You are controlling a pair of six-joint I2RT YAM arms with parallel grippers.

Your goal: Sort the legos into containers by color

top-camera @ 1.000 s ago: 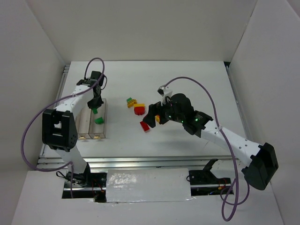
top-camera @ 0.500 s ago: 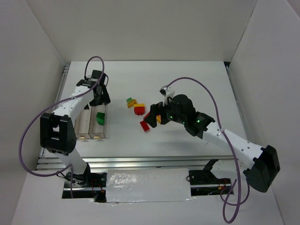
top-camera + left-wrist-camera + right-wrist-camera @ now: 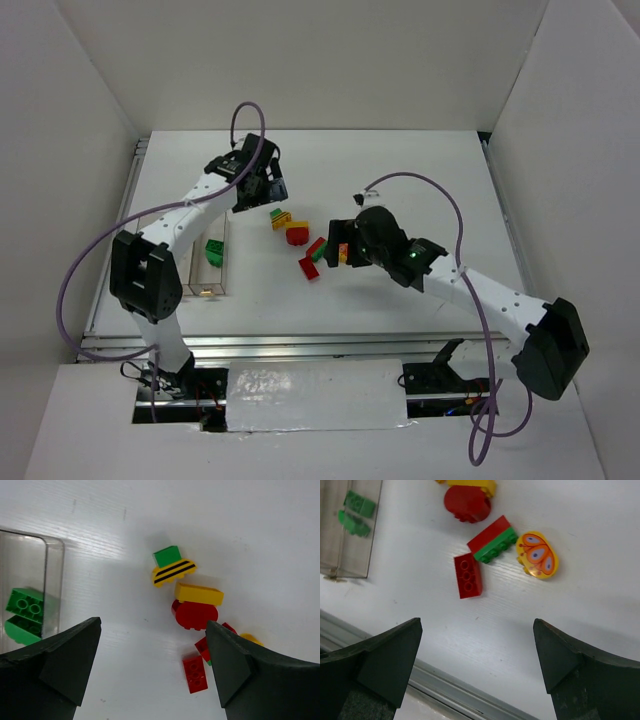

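The red-and-green stack [image 3: 317, 249] [image 3: 202, 647] is below my left gripper and to its right in the top view, so I will move there, go down and turn along its slant.
Loose legos lie mid-table: a green piece [image 3: 167, 556] against a striped yellow one [image 3: 173, 572], a yellow piece [image 3: 198, 593] on a red rounded one [image 3: 195, 615], a red brick [image 3: 467, 575], a red-and-green stack [image 3: 492, 542] and a yellow butterfly piece [image 3: 537, 555]. The clear containers [image 3: 205, 265] stand at the left, the right bin holding two green legos [image 3: 22, 607]. My left gripper [image 3: 265, 185] hovers open and empty just left of the pile. My right gripper [image 3: 335, 245] hangs open and empty over the pile's right side.
The table's metal front rail [image 3: 445, 685] runs well in front of the right gripper. White walls enclose the table on three sides. A clear bin's wall [image 3: 50, 570] lies left of the left gripper.
My left gripper opened, left a green lego in the right bin, and swung right and back toward the pile. The right gripper shifted slightly right, still open.
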